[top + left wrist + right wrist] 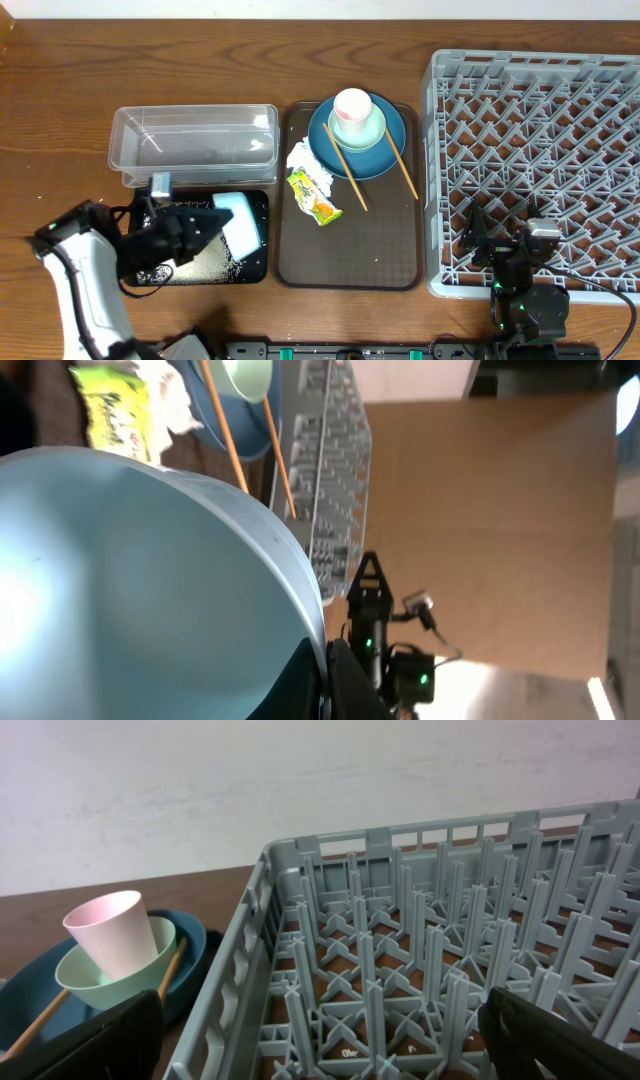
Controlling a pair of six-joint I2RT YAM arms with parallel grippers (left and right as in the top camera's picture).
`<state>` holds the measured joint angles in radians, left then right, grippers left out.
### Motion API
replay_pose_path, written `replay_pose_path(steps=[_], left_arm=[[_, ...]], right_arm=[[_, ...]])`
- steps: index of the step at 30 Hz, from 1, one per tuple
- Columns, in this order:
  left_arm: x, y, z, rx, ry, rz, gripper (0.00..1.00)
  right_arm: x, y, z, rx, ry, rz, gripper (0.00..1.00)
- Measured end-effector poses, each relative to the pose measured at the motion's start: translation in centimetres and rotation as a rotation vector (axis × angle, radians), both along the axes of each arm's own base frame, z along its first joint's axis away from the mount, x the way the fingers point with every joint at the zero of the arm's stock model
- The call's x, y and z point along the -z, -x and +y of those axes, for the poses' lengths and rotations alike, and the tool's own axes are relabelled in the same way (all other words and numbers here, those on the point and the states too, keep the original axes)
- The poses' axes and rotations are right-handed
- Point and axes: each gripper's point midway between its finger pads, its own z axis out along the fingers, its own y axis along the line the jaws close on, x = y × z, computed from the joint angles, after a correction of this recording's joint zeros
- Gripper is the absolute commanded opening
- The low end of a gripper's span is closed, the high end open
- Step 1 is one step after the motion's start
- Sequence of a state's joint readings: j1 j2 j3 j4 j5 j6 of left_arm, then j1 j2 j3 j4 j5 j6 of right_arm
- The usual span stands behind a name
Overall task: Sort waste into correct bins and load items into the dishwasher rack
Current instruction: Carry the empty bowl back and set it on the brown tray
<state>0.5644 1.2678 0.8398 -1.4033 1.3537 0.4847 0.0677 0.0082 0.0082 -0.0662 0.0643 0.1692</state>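
Note:
The near part of the serving tray is bare. My left gripper will next swing to the right in the overhead view, lower the bowl upright onto that part and let go.
My left gripper (212,224) is shut on the rim of the pale blue-white bowl (240,220), tilted over the black tray (262,205), where rice grains (205,262) lie. In the left wrist view the bowl (130,580) fills the lower left of the frame, fingers (325,680) pinching its rim. The pink cup (352,103) sits in the mint bowl (362,130) on the blue plate (385,158), with chopsticks (345,172) across it. The wrapper (313,195) and tissue (303,158) lie beside the plate. My right gripper (320,1040) is open and empty over the front left corner of the rack (540,150).
The clear tub (195,145) stands behind the black tray. The brown serving tray (350,260) holds the plate stack, wrapper and tissue between the bins and the rack. The right arm (375,630) shows in the left wrist view.

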Motion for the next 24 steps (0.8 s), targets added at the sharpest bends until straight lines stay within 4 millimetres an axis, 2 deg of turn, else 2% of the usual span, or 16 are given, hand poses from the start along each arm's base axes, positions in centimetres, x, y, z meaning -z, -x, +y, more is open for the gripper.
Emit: replay_pose_path(steps=[4,10,14,19,24], left_arm=[[-0.5,0.3,-1.1,0.043,-0.044,-0.033,0.06],[0.7,-0.6,-1.0,0.037,-0.221,-0.019,0.06],[0.7,-0.8,-1.8,0.027,-0.326,-0.014,0.06],[0.3,-0.8,-4.2,0.046,-0.427,-0.031,0.06],[1.3,0.0,-7.0,0.093,-0.527,-0.001,0.06]], right_arm=[[0.0,0.0,0.0,0.0,0.0,0.0,0.99],[0.0,0.0,0.0,0.0,0.0,0.0,0.99],[0.0,0.0,0.0,0.0,0.0,0.0,0.99],[0.0,0.0,0.0,0.0,0.0,0.0,0.99],[0.0,0.0,0.0,0.0,0.0,0.0,0.99]])
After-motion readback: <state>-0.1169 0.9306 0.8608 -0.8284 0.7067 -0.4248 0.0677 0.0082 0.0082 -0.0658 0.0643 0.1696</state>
